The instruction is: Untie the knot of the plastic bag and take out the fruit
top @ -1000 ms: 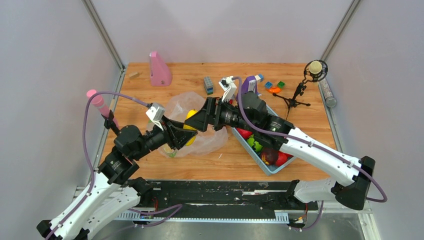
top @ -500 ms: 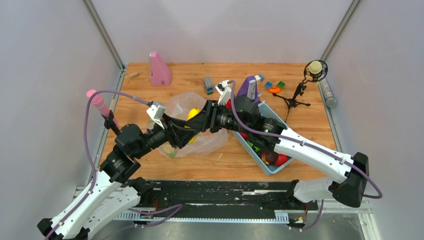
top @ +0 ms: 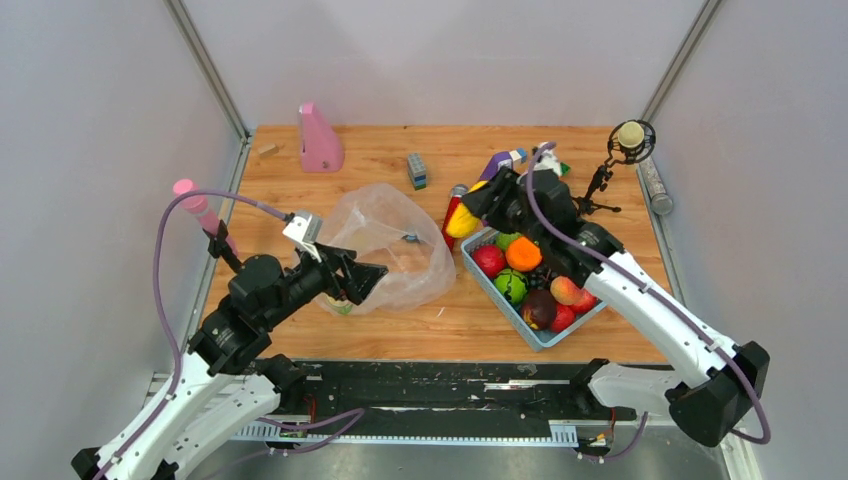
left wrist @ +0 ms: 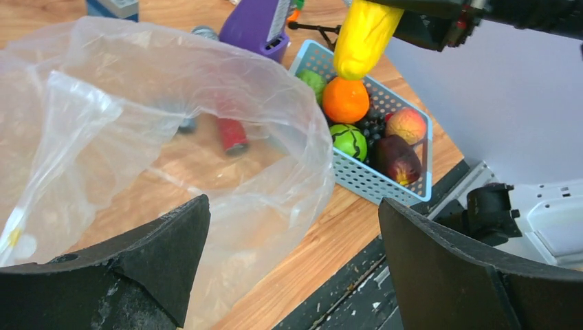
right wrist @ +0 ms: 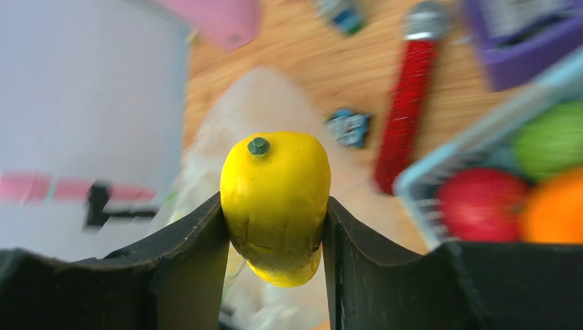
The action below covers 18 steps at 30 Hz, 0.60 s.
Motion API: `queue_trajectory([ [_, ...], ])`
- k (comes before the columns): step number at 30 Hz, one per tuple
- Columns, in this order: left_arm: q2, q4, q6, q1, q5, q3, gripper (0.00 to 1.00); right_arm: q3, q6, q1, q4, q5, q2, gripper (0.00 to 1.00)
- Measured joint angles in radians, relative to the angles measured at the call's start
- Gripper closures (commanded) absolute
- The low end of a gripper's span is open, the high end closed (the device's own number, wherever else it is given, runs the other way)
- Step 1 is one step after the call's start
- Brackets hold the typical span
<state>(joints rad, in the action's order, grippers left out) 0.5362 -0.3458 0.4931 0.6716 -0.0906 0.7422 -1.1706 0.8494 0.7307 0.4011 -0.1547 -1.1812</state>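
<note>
The yellow oblong fruit still hangs high beside the tray's far end (top: pixel 491 245) (right wrist: pixel 474 168), so I will move my right gripper down and to the right in the top view, over that end.
The plastic bag (top: pixel 385 245) lies open and slack on the table, left of the blue tray (top: pixel 536 340). No tied knot shows on it. My right gripper (top: pixel 474 207) is shut on a yellow pepper (top: pixel 460 224) and holds it in the air beside the tray's far left corner. In the right wrist view the pepper (right wrist: pixel 275 179) sits between my right gripper's (right wrist: pixel 273 206) jaws. My left gripper (top: pixel 366 276) is open at the bag's near edge; in its wrist view the gripper (left wrist: pixel 292 206) has film (left wrist: pixel 172 103) ahead of it. An orange fruit (left wrist: pixel 345 100) and a peach one (left wrist: pixel 407 124) lie in the tray.
Red apples, green balls and dark grapes also fill the tray (left wrist: pixel 375 189). A red cylinder (top: pixel 452 208), a purple holder (top: pixel 498 170), a grey block (top: pixel 416 170) and a pink object (top: pixel 320 140) stand behind. A tripod (top: pixel 598 185) is at the right.
My right gripper has taken the pepper from my left gripper and carried it right and back toward the tray. My left gripper has pulled back a little from the bag.
</note>
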Motion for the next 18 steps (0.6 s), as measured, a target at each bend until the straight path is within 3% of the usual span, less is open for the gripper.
queue_trajectory([
  [5, -0.051, -0.083, 0.014, 0.0, 0.045, 0.0, 0.0, 0.101, 0.028, -0.225, 0.072, -0.005, -0.006, 0.82],
  [18, -0.061, -0.161, 0.033, 0.0, 0.074, -0.005, 0.0, 0.125, 0.066, -0.275, 0.113, -0.016, -0.209, 0.81],
])
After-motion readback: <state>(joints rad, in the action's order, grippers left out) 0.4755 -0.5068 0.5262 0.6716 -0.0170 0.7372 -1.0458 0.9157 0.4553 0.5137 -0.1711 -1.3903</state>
